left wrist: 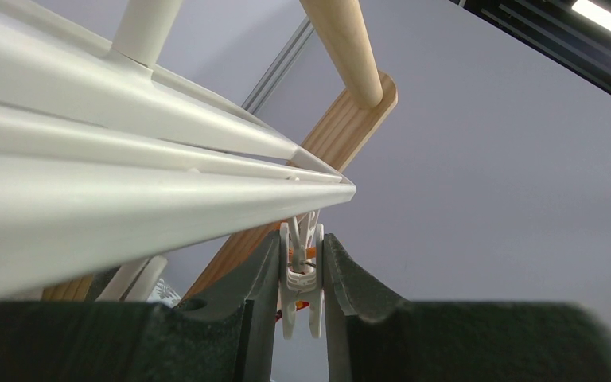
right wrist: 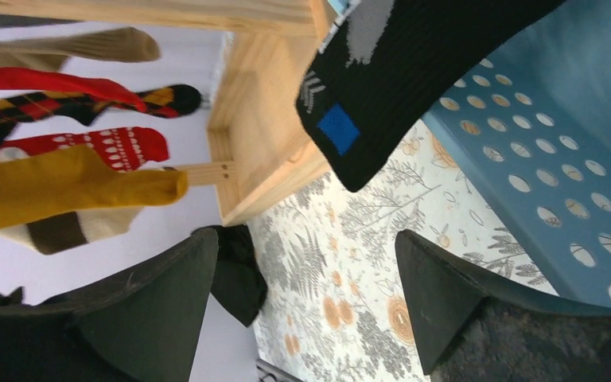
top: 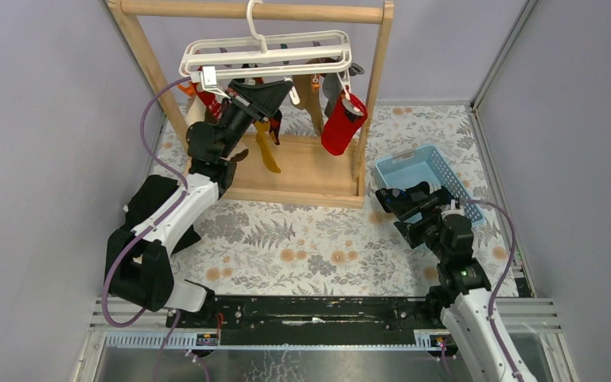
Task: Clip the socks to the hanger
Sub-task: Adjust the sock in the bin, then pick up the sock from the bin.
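Note:
My right gripper will next move gently outward and close on the black sock's blue-square end (right wrist: 348, 151), because that end lies just outward of its open fingers.
The white hanger (top: 266, 54) hangs by its hook from the wooden rail (top: 254, 10). Several socks hang under it, among them a red one (top: 342, 123) and a mustard one (top: 267, 153). My left gripper (top: 280, 89) is raised under the hanger bars (left wrist: 127, 199) and shut on a small white clip (left wrist: 301, 278). My right gripper (top: 387, 199) is low beside the basket, open and empty (right wrist: 306, 243). A black sock with a blue square (right wrist: 398, 87) shows just beyond its fingers, not touching them. The mustard sock (right wrist: 71, 187) and a red-white sock (right wrist: 103, 143) also show there.
The wooden rack's base board (top: 302, 171) and uprights (top: 375, 87) surround the hanger. A blue perforated basket (top: 433, 163) sits at the right of the rack, close to my right gripper. A floral cloth (top: 302, 239) covers the table. Grey walls close in on both sides.

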Tool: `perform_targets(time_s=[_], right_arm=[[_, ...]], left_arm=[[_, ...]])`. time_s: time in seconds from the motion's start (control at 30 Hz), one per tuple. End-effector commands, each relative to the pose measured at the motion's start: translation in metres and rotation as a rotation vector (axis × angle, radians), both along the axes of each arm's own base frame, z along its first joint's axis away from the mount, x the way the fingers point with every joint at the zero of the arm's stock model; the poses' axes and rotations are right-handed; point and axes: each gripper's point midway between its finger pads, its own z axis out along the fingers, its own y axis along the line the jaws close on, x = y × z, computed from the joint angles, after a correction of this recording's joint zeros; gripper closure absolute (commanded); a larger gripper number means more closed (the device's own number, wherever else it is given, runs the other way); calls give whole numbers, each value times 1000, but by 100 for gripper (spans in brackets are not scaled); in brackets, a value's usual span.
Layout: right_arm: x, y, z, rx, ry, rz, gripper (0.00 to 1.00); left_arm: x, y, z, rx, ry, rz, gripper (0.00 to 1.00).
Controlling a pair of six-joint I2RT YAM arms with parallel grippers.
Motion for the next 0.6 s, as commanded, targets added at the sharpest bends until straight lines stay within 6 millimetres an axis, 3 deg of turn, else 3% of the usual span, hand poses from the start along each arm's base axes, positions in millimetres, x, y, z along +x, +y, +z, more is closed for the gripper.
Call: perform_targets(time_s=[0.0, 0.1, 0.57], right_arm=[[7, -18, 32, 98, -107, -173, 11], [8, -22, 34, 98, -122, -196, 11], [19, -1, 13, 128, -60, -174, 11]], left_arm=[[-19, -7, 7, 4, -47, -59, 100], [-19, -6, 7, 4, -49, -57, 100], [-20, -5, 9, 5, -54, -49, 100]])
